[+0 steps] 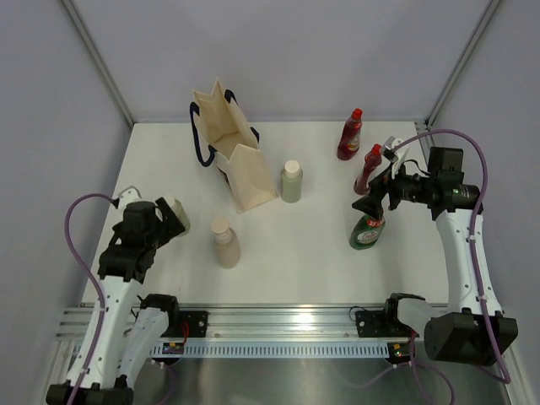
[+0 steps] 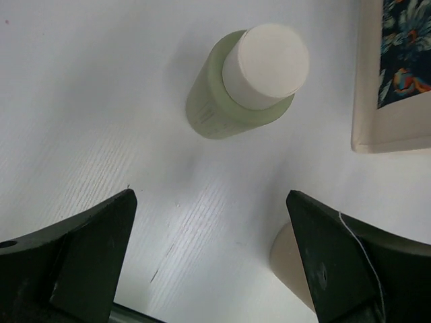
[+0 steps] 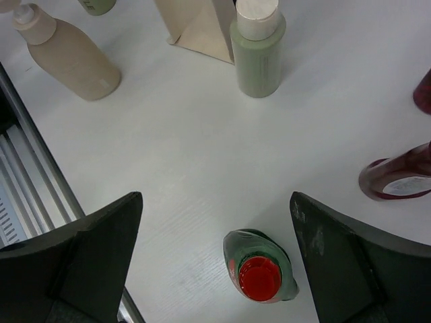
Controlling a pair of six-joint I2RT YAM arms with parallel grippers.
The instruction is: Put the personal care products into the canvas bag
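Observation:
I will move my left gripper outward and down over the white cap of the second green bottle point(image 1: 174, 205) next, because the bottle is standing upright beyond the gripper's open, empty fingers.
The cream canvas bag point(image 1: 234, 156) stands upright at the back left with its mouth open; its edge point(image 2: 394, 81) and corner point(image 3: 199, 23) show in the wrist views. One sage-green bottle point(image 1: 291, 181) point(image 3: 258, 57) stands just right of the bag. A pinkish-beige bottle point(image 1: 225, 243) point(image 3: 67, 54) stands in front of it. A second green bottle point(image 1: 180, 211) point(image 2: 246, 84) stands right by my left gripper point(image 1: 169, 221) point(image 2: 212, 256), just ahead of its open, empty jaws. My right gripper point(image 1: 380, 187) point(image 3: 215, 262) hangs open and empty over the right side.
A green dish-soap bottle with a red cap point(image 1: 368, 229) point(image 3: 260, 269) stands under my right gripper. Two red bottles point(image 1: 350, 135) point(image 1: 369, 169) stand behind it. The beige bottle's side point(image 2: 289, 259) shows by my left gripper's right finger. A metal rail point(image 1: 278, 325) runs along the near edge.

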